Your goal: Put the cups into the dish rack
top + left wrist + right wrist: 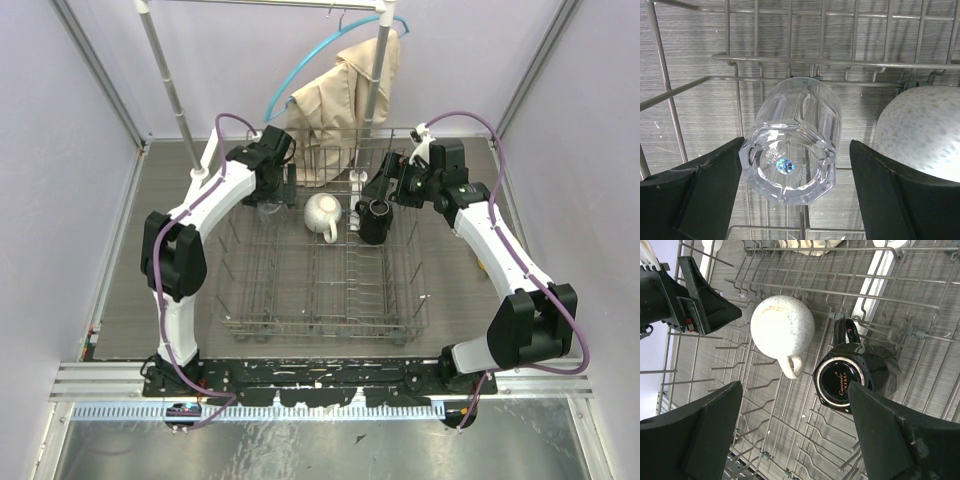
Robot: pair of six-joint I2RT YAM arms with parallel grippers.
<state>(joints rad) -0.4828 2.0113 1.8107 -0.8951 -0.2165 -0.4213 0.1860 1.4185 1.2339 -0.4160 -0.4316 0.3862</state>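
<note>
The black mug (375, 222) is in the rack. My right gripper will swing over and down to the table beside the dish rack, on the gripper's right in the top view.
The grey wire dish rack (320, 335) fills the middle of the table. A clear glass tumbler (792, 150) stands upside down on its tines at the rack's back left (267, 207). My left gripper (796, 150) straddles it, open. The left finger (705, 190) is at the glass's edge, and the right finger (900, 195) stands well clear. A white mug (782, 327) and a black mug (845, 377) sit upside down in the rack (840, 290). My right gripper (795, 385) hangs open above them, holding nothing. In the top view it (380, 190) is just behind the black mug (375, 222).
A clothes rail of metal poles (165, 80) stands behind the rack, with a beige garment (345, 95) on a blue hanger. The white mug (920, 130) sits close to the right of the tumbler. Walls enclose the table on three sides.
</note>
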